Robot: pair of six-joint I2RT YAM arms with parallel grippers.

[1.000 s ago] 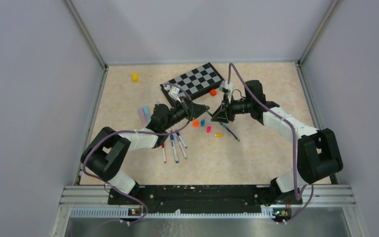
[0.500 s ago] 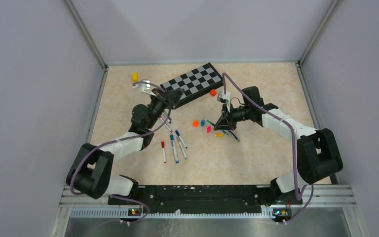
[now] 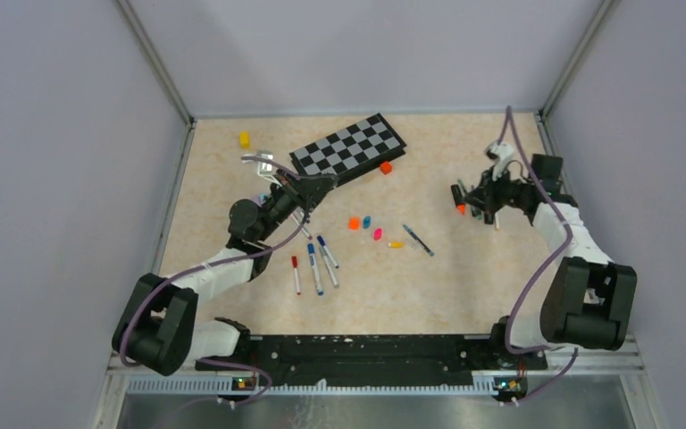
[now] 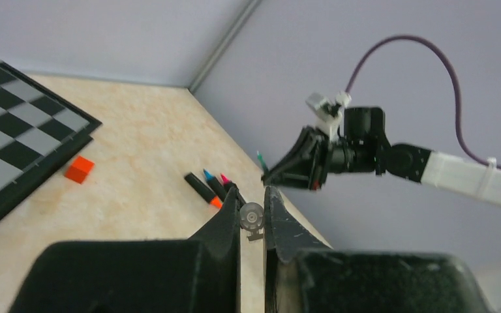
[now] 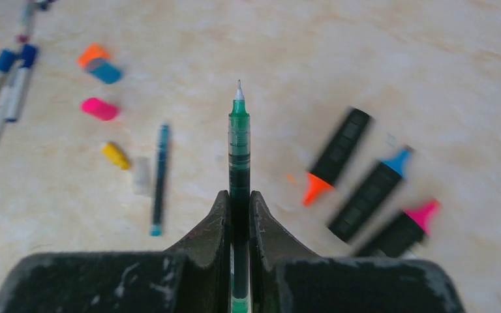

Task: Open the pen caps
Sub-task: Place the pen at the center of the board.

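Note:
My right gripper passes the pink-tipped highlighter toward the side next, then lowers the green pen to the table, since highlighters lie beneath it.
My right gripper is shut on a green pen, whose bare tip points forward. It hangs at the right of the table, above three black highlighters with orange, blue and pink tips. My left gripper is shut on a small clear pen cap, raised near the chessboard. Loose pen caps lie mid-table: orange, blue, pink and yellow. A dark teal pen lies beside them. White-barrelled pens lie near the left arm.
A black-and-grey chessboard lies tilted at the back centre, with a small orange block by its right end. A yellow block sits at the back left. Grey walls close in the table on three sides.
The two grippers were close together mid-table. The right one shut on the green pen and swung it right, over the highlighters. The left arm drew back left with the cap.

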